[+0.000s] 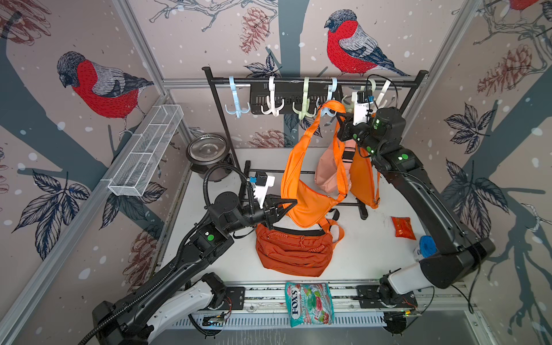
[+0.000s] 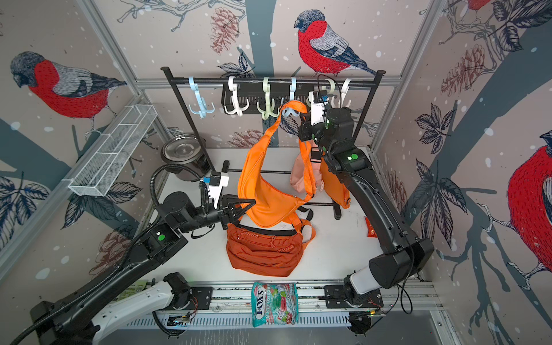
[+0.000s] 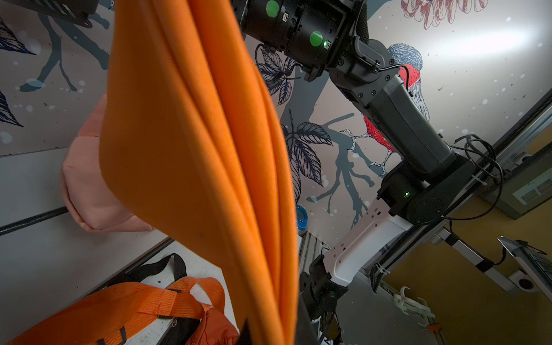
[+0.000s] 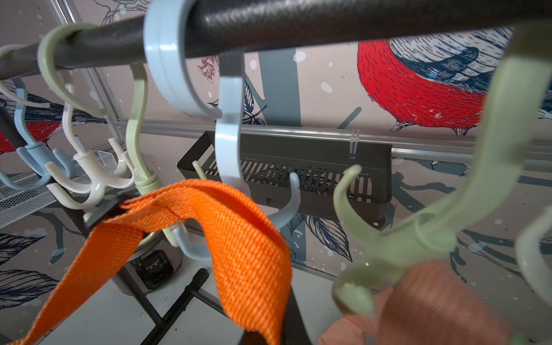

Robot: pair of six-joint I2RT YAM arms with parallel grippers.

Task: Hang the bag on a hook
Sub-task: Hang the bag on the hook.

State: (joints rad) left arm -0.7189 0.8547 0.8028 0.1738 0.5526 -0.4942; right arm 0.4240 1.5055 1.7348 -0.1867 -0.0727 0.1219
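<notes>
My right gripper moves down and toward the pink bag's hook next and releases the orange strap on the pale blue hook's pegs, since the strap's loop arches above them.
A bright orange bag (image 1: 304, 185) (image 2: 263, 185) hangs in the air between both arms. My left gripper (image 1: 294, 202) (image 2: 252, 203) is shut on the bag's body, and its folds (image 3: 203, 155) fill the left wrist view. My right gripper (image 1: 340, 119) (image 2: 300, 118) is shut on the orange strap (image 4: 239, 239), held up at a pale blue hook (image 4: 228, 134) (image 1: 330, 104) on the black rail (image 1: 313, 81). The strap's loop lies against that hook's prongs; I cannot tell whether it rests on one.
A dark orange bag (image 1: 294, 251) lies on the table under the left gripper. A pink bag (image 1: 327, 170) and another orange one (image 1: 366, 182) hang by the right arm. Other hooks (image 1: 272, 103) line the rail. A pot (image 1: 209, 155), a red packet (image 1: 403, 227) and a candy bag (image 1: 309, 303) lie around.
</notes>
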